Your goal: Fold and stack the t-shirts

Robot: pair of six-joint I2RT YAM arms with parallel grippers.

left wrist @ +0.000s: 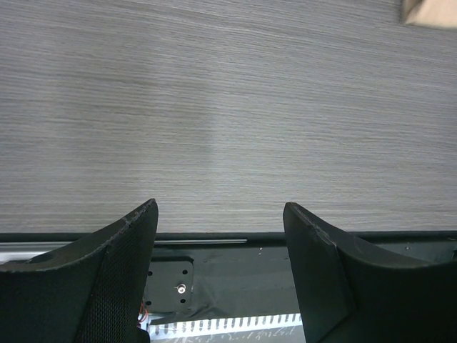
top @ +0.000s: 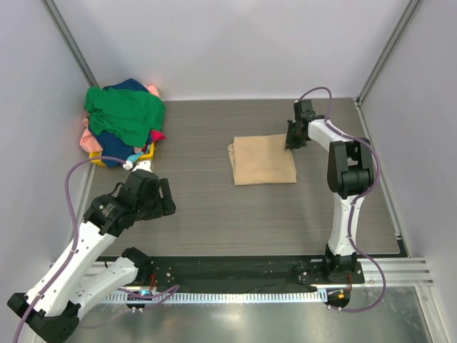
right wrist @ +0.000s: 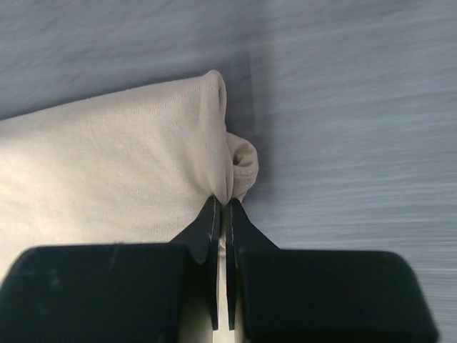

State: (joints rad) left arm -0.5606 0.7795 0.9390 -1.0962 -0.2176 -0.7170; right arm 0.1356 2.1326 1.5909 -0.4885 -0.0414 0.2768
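The table's far corner is bare, so I will draw my right gripper outward and to the right in the top view and release the tan t-shirt there.
A folded tan t-shirt (top: 261, 159) lies flat on the table right of centre. My right gripper (top: 292, 141) is at its far right corner, shut on a pinch of the tan cloth (right wrist: 143, 179) at the shirt's edge. A heap of unfolded t-shirts, green (top: 126, 108) on top with navy blue (top: 128, 85) and pink (top: 88, 141) beneath, sits at the far left. My left gripper (top: 167, 201) is open and empty over bare table near the front left; its fingers (left wrist: 128, 243) frame the table's front edge. A corner of the tan shirt (left wrist: 428, 13) shows at the top right.
A small yellow basket (top: 146, 152) sits under the heap of shirts by the left wall. White walls close in the table on the left, back and right. A black strip and metal rail (top: 235, 275) run along the near edge by the arm bases.
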